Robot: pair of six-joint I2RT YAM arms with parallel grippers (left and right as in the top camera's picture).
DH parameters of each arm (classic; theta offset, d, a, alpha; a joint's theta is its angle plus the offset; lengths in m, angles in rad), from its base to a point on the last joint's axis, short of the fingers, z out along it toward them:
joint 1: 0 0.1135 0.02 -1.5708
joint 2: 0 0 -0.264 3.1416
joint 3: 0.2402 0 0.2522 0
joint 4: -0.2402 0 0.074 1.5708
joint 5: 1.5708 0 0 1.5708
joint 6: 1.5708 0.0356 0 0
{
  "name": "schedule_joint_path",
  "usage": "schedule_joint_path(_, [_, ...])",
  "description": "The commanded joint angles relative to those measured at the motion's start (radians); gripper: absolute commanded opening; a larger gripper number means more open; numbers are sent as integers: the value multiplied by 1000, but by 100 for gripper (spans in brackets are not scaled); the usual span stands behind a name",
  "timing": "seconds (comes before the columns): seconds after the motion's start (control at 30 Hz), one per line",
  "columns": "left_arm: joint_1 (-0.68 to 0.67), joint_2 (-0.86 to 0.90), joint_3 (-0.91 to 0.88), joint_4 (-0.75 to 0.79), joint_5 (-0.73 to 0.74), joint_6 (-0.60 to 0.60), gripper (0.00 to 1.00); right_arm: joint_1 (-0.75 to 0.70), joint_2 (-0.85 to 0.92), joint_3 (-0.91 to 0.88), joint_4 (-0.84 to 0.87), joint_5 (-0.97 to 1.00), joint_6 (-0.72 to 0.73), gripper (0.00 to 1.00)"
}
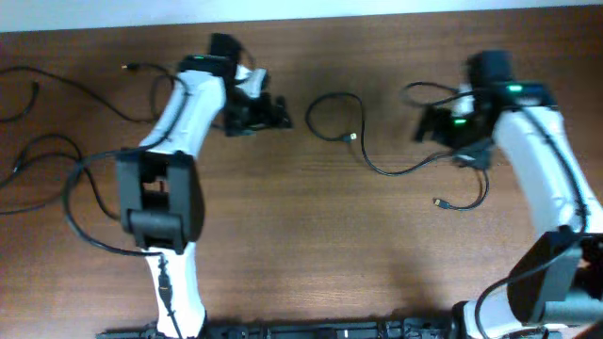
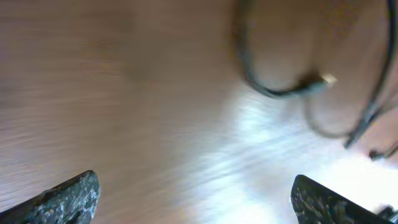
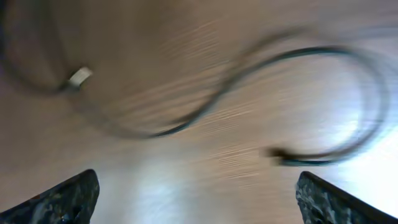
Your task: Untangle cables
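Observation:
My left gripper moves to the right in the overhead view and down onto the loop's side just past the small light plug end next, because a single piece of cable runs there.
A thin black cable (image 1: 332, 115) lies as a loose loop at the table's middle, with a small light plug end (image 1: 353, 137). It runs on as a curvy strand (image 1: 405, 169) to a second plug end (image 1: 439, 201) at the right. My left gripper (image 1: 273, 113) is open and empty, left of the loop. My right gripper (image 1: 429, 127) is open and empty, above the strand. The left wrist view shows the loop (image 2: 267, 87) and plug (image 2: 328, 79) ahead of the open jaws (image 2: 193, 199). The right wrist view shows the blurred strand (image 3: 205, 112) beyond the open jaws (image 3: 196, 196).
More thin black cords (image 1: 57, 99) lie loose at the table's far left, one with a small plug end (image 1: 125, 67). The wood table (image 1: 311, 245) runs toward the front edge. The arm bases stand at the front left and front right.

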Motion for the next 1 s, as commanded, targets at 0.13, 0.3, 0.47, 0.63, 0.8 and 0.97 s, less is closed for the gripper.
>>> schedule_joint_path(0.13, [-363, 6, 15, 192, -105, -339, 98, -240, -22, 4, -58, 14, -7, 98])
schedule_joint_path(0.3, [-509, 14, 15, 280, -321, -555, 73, -239, -22, 4, -57, 14, -7, 98])
schedule_joint_path(0.47, [-549, 73, 15, 288, -432, -589, 68, -239, -22, 4, -57, 14, -7, 98])
schedule_joint_path(0.63, [-549, 97, 15, 335, -434, -590, 36, -239, -22, 4, -57, 14, -7, 98])
schedule_joint_path(0.8, [-545, 97, 16, 335, -436, -590, 0, -239, -22, 4, -57, 14, -7, 98])
schedule_joint_path(0.97, [-494, -158, 24, 281, -549, -579, 0, -239, -22, 4, -57, 14, -7, 99])
